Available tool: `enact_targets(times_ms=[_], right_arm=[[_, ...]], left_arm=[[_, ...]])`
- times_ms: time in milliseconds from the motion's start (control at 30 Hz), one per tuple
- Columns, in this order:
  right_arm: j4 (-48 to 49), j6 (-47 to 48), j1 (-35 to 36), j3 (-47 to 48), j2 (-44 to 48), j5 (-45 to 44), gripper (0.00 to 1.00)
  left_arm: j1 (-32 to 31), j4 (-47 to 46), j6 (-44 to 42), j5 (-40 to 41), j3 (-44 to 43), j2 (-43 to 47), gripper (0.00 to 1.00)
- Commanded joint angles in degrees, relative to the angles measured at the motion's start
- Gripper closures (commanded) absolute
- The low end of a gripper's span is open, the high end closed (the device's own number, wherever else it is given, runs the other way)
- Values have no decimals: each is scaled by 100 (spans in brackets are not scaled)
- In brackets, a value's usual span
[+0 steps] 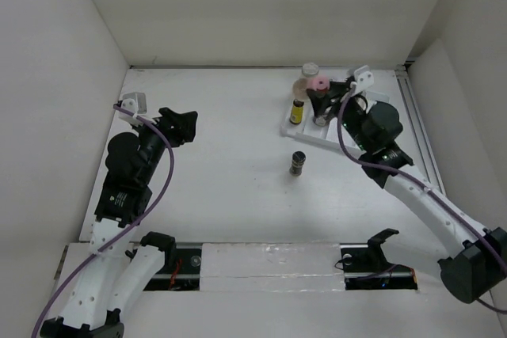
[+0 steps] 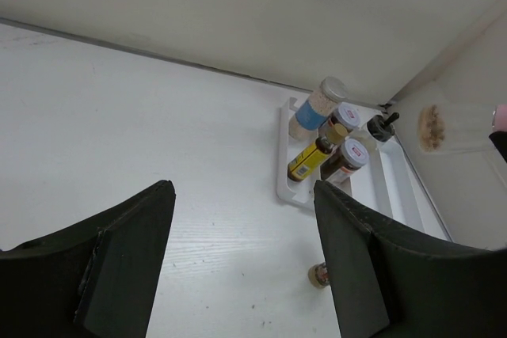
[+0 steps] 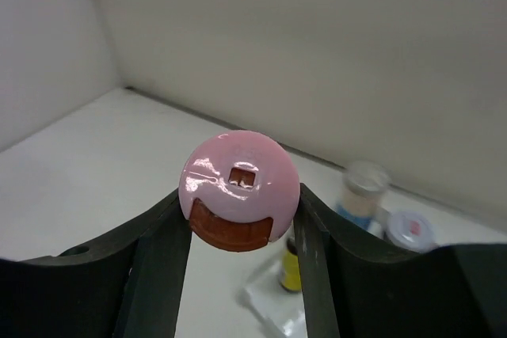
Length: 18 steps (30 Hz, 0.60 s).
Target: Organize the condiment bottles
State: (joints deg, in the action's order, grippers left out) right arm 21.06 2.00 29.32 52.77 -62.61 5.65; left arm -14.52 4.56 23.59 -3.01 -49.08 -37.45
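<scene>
I need to tilt my right gripper down and lower it to the right in the top view, because the free near spot of the rack is below it on that side.
My right gripper [image 1: 320, 97] [image 3: 242, 215] is shut on the pink-lidded jar [image 1: 318, 83] [image 3: 241, 184] and holds it tilted in the air over the white rack [image 1: 307, 134]. The jar's lid faces the wrist camera. In the rack stand the white-lidded blue-label jar [image 1: 310, 70] [image 3: 363, 191], the slim yellow bottle [image 1: 297, 111] [image 3: 291, 271] and a red/silver-lidded jar [image 1: 321, 119] [image 2: 348, 160]. The dark grinder-like bottle [image 1: 298, 163] stands alone on the table in front of the rack. My left gripper [image 1: 181, 124] [image 2: 242, 195] is open and empty at the far left.
White walls enclose the table on the left, back and right. A rail [image 1: 418, 128] runs along the right edge beside the rack. The left wrist view shows the rack [image 2: 283, 184] and the lone bottle [image 2: 319, 275] far off.
</scene>
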Motion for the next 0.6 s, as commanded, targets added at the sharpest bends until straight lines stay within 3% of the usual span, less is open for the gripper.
enact_targets(times_ms=[0,133,267,567], right_arm=[[-128,-471,-522,-495,65,-1275,63],[-181,-797,-1305,-821,-154,-1785,63],[-234,-1044,-1964,-821,-874,-1716,63],[-462,-1228,-2246,-575,-2166,-1585,62]], left_arm=[[-15,-280,-66,-113,56,-17,33],[-15,-280,-13,-236,56,-17,33],[-15,-280,-13,-236,56,-17,33],[-15,-280,-13,-183,56,36,33]])
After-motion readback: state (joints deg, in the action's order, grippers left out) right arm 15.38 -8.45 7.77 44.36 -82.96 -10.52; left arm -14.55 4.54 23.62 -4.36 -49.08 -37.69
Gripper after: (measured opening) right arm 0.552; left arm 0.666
